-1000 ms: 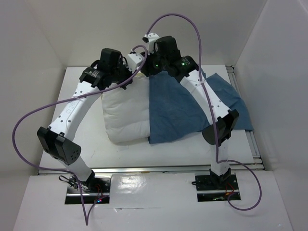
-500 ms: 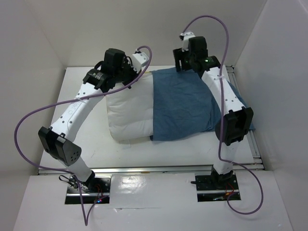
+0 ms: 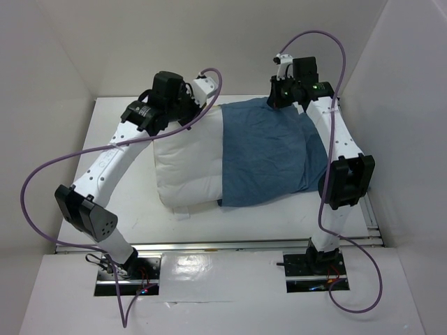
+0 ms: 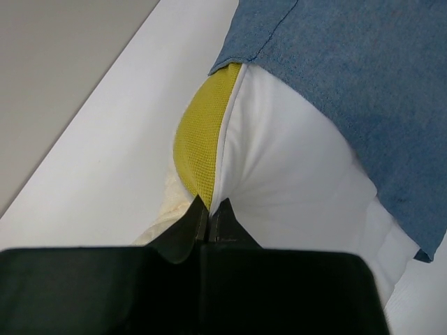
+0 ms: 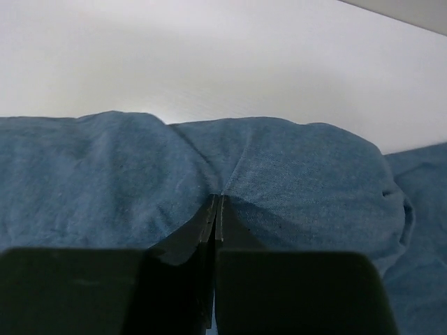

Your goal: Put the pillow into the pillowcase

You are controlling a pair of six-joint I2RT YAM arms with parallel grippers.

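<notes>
I need to move my left gripper slightly to the left in the top view next, before opening it, because the pillowcase's hem still leaves the pillow's far edge [image 3: 188,122] [image 4: 211,206] bare.
The white pillow [image 3: 187,162] lies across the table, its right half inside the dusty-blue pillowcase [image 3: 269,157]. In the left wrist view the pillow [image 4: 293,188] shows its yellow strip [image 4: 202,132], with the pillowcase [image 4: 363,84] hem over it. My left gripper [image 4: 210,204] is shut on the pillow's edge at the seam by the yellow strip, at the far left corner [image 3: 199,105]. My right gripper [image 5: 217,199] is shut, pinching a fold of the pillowcase [image 5: 293,174] partway along its far edge [image 3: 274,103].
White walls stand close on the left, back and right. Bare white table [image 3: 119,146] lies left of the pillow. A metal rail [image 3: 370,209] runs along the table's right side. Purple cables loop above both arms.
The right arm swung from the middle to the far right corner, and the pillowcase spread flatter over the pillow's right half. Its gripper opened, then shut on the cloth. The left gripper kept hold.
</notes>
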